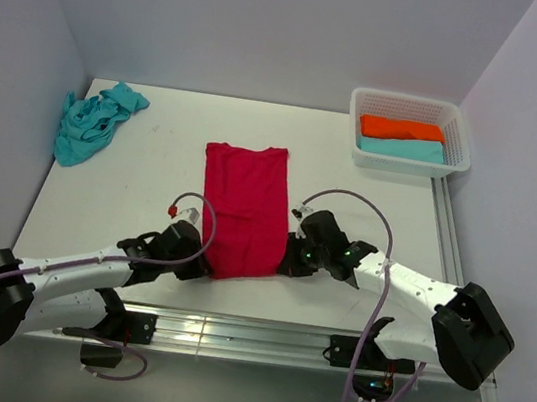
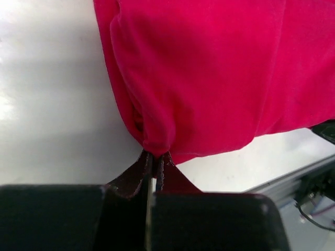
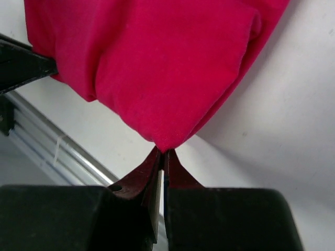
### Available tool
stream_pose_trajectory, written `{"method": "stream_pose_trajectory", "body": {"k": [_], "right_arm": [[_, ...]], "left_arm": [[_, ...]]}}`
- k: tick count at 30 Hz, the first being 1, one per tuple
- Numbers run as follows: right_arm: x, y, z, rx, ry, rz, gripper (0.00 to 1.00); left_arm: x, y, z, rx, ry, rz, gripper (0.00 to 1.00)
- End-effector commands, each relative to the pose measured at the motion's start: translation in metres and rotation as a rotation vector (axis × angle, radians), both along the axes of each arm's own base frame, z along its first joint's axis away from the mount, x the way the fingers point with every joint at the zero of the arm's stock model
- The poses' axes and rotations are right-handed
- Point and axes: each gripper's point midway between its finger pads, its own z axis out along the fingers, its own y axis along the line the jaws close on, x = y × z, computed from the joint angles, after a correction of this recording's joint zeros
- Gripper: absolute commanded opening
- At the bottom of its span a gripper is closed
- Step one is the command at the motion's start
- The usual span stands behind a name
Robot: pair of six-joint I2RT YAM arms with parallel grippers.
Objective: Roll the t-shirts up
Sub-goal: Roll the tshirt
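Observation:
Next, my right gripper carries its t-shirt corner up and outward, then down onto the middle of the t-shirt's basket-side edge. It then releases, as the t-shirt still lies long.
A crimson-red t-shirt lies folded into a long strip in the middle of the table. My left gripper is shut on its near left corner, and the pinched red cloth fills the left wrist view above the gripper. My right gripper is shut on the near right corner, and the red cloth bunches above the gripper in the right wrist view. A crumpled turquoise t-shirt lies at the far left. Folded orange and turquoise t-shirts sit in the basket.
A white perforated basket stands at the far right corner. Metal rails run along the table's near edge, just in front of both grippers. Walls close in the table on the left, back and right.

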Motion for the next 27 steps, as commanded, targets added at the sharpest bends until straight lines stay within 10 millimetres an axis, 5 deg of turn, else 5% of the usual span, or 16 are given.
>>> {"method": "stream_pose_trajectory", "body": {"k": [1,16,27], "right_arm": [[-0.015,0.004,0.019,0.059,0.098,0.037,0.00],[-0.001,-0.016,0.037,0.078,0.236,0.027,0.00],[0.023,-0.025,0.048,0.116,0.301,-0.019,0.00]], "left_arm": [[-0.015,-0.016,0.012,-0.055,0.106,-0.038,0.00],[-0.005,-0.032,0.041,-0.027,0.172,-0.066,0.00],[0.021,-0.019,0.059,-0.088,0.237,0.005,0.00]]}}
